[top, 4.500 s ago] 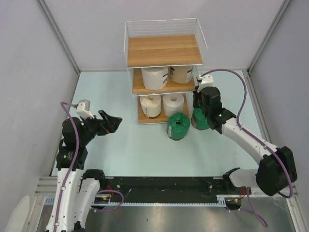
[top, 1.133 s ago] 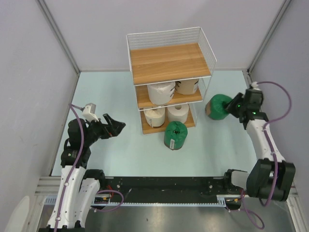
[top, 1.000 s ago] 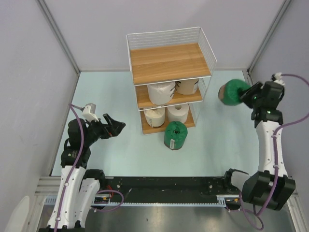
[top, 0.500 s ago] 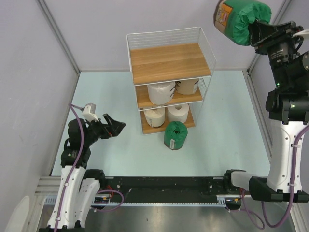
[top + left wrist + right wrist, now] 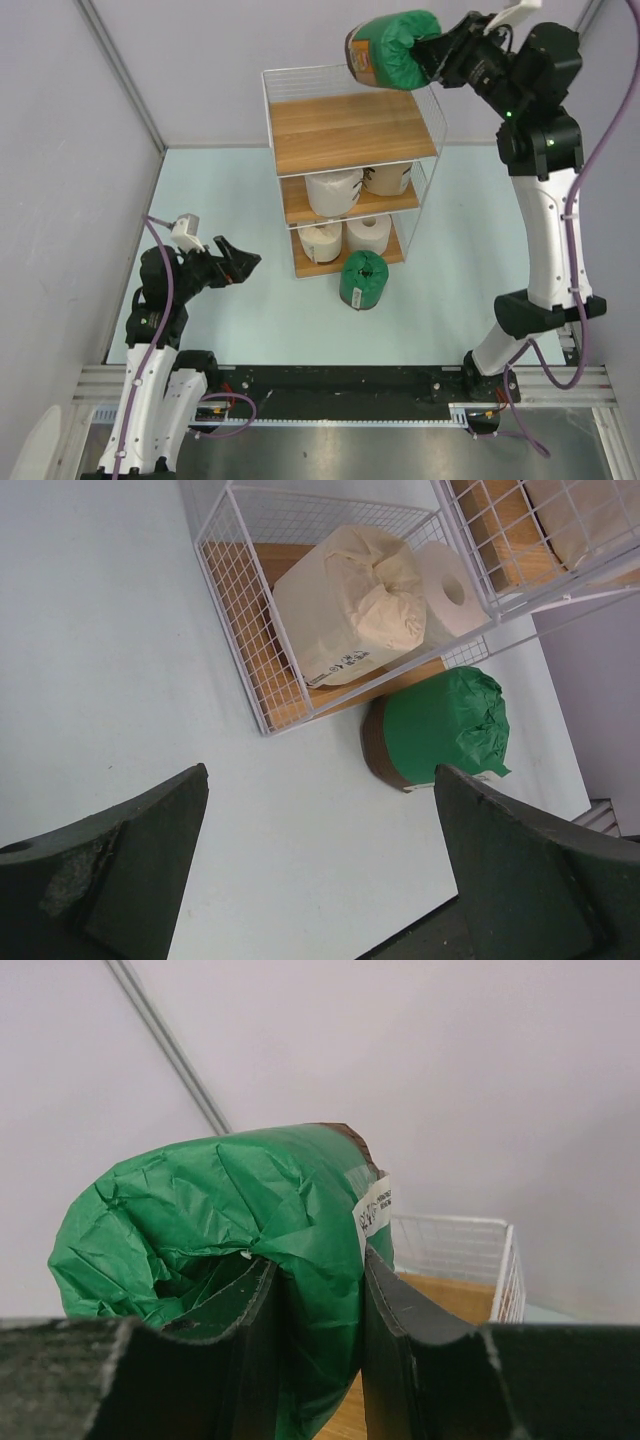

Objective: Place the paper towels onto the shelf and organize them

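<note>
The bare top board (image 5: 388, 117) (image 5: 450, 1296) lies below my right gripper and back from it, so next my right gripper will move down and draw back to release the green wrapper there.
The wire shelf (image 5: 350, 130) stands at the back middle with a bare top board. Its middle tier holds a cream roll (image 5: 333, 190) and a tan roll (image 5: 388, 180); the bottom tier holds two cream rolls (image 5: 342, 237). A green roll (image 5: 362, 280) stands on the table in front of the shelf, also in the left wrist view (image 5: 440, 730). My right gripper (image 5: 428, 52) is shut on the second green roll (image 5: 392, 50), held high above the shelf's top rear; it fills the right wrist view (image 5: 230, 1230). My left gripper (image 5: 238, 262) is open and empty, left of the shelf.
Grey walls close in the pale table on the left, back and right. A black rail (image 5: 340, 385) runs along the near edge. The shelf's top tier has a raised wire rim (image 5: 455, 1245).
My right arm has lifted the green roll from the table right of the shelf, swung it up high and then leftward over the shelf's top. The left arm has sunk a little.
</note>
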`<state>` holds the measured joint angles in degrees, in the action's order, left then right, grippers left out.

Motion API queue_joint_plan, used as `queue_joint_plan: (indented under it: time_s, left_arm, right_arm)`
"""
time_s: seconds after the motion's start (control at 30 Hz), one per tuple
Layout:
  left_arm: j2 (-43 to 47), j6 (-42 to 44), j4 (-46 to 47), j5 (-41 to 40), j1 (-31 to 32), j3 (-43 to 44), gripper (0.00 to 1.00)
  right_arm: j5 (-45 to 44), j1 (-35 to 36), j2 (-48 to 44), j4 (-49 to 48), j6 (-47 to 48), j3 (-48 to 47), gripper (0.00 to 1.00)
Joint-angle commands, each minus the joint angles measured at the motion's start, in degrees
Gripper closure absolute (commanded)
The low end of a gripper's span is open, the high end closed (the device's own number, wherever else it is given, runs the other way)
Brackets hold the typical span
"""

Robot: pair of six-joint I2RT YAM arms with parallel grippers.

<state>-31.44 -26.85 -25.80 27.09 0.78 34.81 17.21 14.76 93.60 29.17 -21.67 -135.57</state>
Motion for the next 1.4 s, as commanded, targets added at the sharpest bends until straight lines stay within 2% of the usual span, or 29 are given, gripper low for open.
queue_joint_plan:
  time_s: [0.0, 0.1, 0.4, 0.73, 1.37]
  left_arm:
    - [0.3, 0.5, 1.5, 1.3, -0.2, 0.3, 0.00]
    - [0.2, 0.5, 1.5, 1.4, -0.2, 0.2, 0.00]
    - [-0.2, 0.4, 1.7, 1.7, -0.2, 0.2, 0.00]
    - [-0.5, 0.3, 1.8, 1.8, -0.2, 0.1, 0.00]
    - [-0.6, 0.4, 1.6, 2.0, -0.2, 0.1, 0.00]
  right_arm:
    - [-1.2, 1.5, 2.9, 10.3, 4.3, -9.4, 0.91]
    - [-1.6, 2.5, 3.3, 12.2, 5.8, -9.5, 0.90]
    - [-10.4, 7.7, 2.6, 18.5, 11.9, -8.8, 0.90]
    - [-16.9, 8.7, 0.2, 20.2, 15.1, -5.1, 0.88]
    - [-14.6, 7.9, -4.0, 19.5, 14.8, -2.1, 0.88]
